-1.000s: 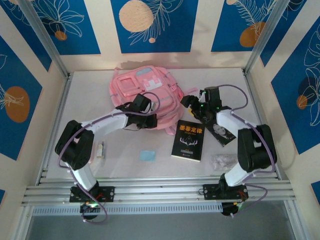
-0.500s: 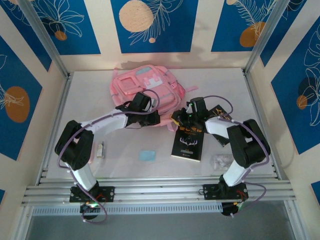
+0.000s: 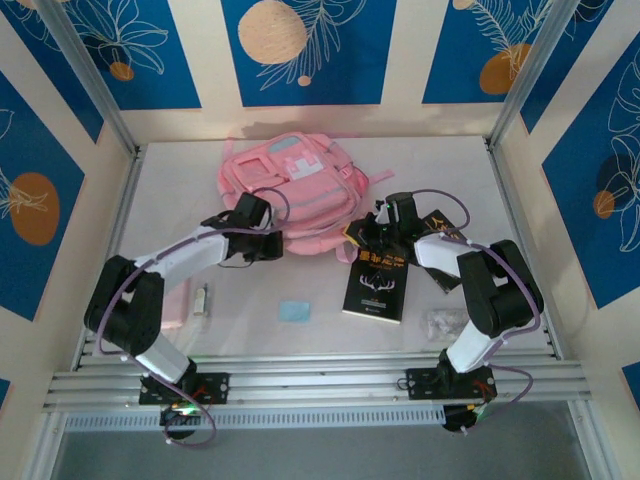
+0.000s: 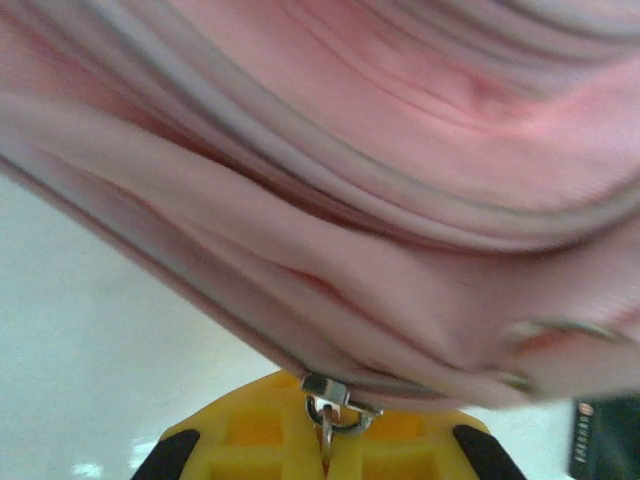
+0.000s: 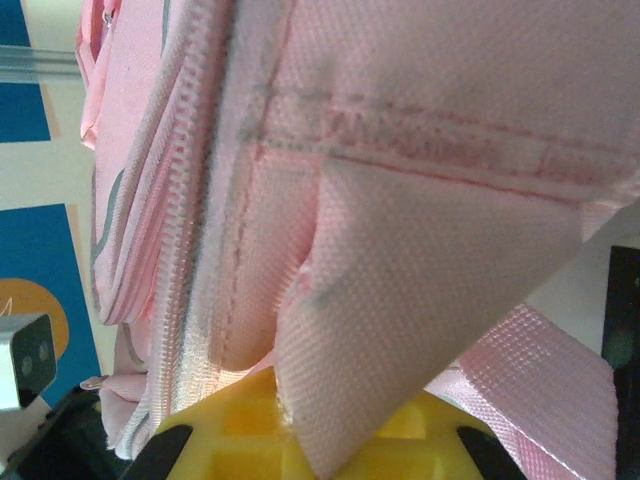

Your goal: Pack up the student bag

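Note:
My left gripper moves along the bag's near edge next, away from my right gripper, then lets go of the metal zipper pull (image 4: 329, 398).
The student bag (image 3: 292, 182), a soft pink backpack with grey stripes, lies at the back middle of the table. My left gripper (image 3: 268, 241) is at the bag's near edge. In the left wrist view the left gripper (image 4: 328, 448) is shut on the bag's metal zipper pull (image 4: 329, 398), under folds of the pink bag (image 4: 400, 200). My right gripper (image 3: 360, 233) is at the bag's near right corner. Seen from the right wrist, the right gripper (image 5: 312, 445) is shut on a pink fabric tab (image 5: 400, 300) beside the zipper teeth (image 5: 185, 220).
A black book (image 3: 376, 281) lies just below the right gripper, and a second black booklet (image 3: 447, 265) under the right arm. A small blue item (image 3: 294, 310), a white item (image 3: 203, 300), a flat pink pencil case (image 3: 178, 302) and crumpled plastic (image 3: 440, 321) sit nearer the front.
My left gripper has slid left along the bag's near edge with the zipper pull. My right gripper came in from the right and closed on the bag's corner tab.

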You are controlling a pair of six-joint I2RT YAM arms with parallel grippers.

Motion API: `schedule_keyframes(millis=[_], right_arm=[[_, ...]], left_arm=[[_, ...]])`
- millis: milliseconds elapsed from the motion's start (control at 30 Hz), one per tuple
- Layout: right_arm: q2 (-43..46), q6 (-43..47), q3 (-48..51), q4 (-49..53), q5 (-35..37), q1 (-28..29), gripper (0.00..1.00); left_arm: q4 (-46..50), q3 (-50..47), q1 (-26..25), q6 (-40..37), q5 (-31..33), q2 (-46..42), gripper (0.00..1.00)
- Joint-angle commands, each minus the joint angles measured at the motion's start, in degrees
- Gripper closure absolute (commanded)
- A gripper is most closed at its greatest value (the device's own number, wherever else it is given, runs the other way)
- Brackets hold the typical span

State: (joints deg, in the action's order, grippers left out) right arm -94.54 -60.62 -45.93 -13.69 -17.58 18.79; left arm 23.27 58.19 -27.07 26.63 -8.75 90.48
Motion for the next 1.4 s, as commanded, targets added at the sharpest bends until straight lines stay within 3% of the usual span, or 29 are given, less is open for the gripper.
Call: schedule_keyframes(millis=[0, 267, 367, 533, 600, 633, 733, 767, 867, 1100, 1167, 1367], right_arm=[[1.21, 3.57, -0.53, 0.89, 1.99, -2.25, 1.0], [1.86, 7.23, -2.63, 5.41, 2.59, -1.94, 1.0], [1.08, 7.45, -3.93, 5.93, 3.08, -0.76, 1.0], [-3.02, 6.75, -8.43, 5.21, 2.6, 2.66, 1.0], [-4.87, 6.48, -10.41, 4.93, 2.52, 3.6, 1.0], [-5.88, 6.01, -11.47, 5.02, 2.03, 3.86, 1.0], [-6.95, 5.14, -12.69, 4.99, 0.38, 3.51, 0.7], [-6.53, 5.31, -12.62, 5.63, 0.27, 3.24, 0.57], [-4.1, 8.01, -12.77, 10.88, 1.11, 2.2, 0.37], [5.07, 17.9, -11.33, 30.76, 5.76, -2.73, 0.2], [8.3, 20.33, -10.06, 36.57, 10.23, -3.94, 0.1], [14.8, 21.96, -4.74, 45.51, 18.55, -7.24, 0.08]], left_arm=[[5.27, -1.29, 3.76, -5.2, 11.22, -1.9, 1.0], [-3.03, 1.68, 12.4, -11.56, 28.68, 3.55, 1.0], [-5.79, 3.14, 16.23, -10.59, 28.03, 5.09, 1.0], [-6.9, 7.93, 16.85, -9.36, 22.23, 7.8, 1.0], [-7.4, 8.21, 16.79, -7.47, 19.24, 8.14, 0.87], [-7.8, 7.74, 16.78, -6.24, 17.94, 7.99, 0.74], [-8.77, 4.88, 16.46, -3.23, 14.17, 6.35, 0.46], [-8.88, 3.53, 16.28, -2.38, 13.19, 5.28, 0.42], [-8.96, -0.75, 15.16, -0.84, 11.26, 1.17, 0.37], [-7.58, -6.77, 7.47, 3.78, 10.1, -9.79, 0.3], [-8.47, -7.58, 3.7, 5.23, 9.57, -11.79, 0.29], [-17.42, -7.84, -7.47, 10.82, 3.39, -8.94, 0.3]])
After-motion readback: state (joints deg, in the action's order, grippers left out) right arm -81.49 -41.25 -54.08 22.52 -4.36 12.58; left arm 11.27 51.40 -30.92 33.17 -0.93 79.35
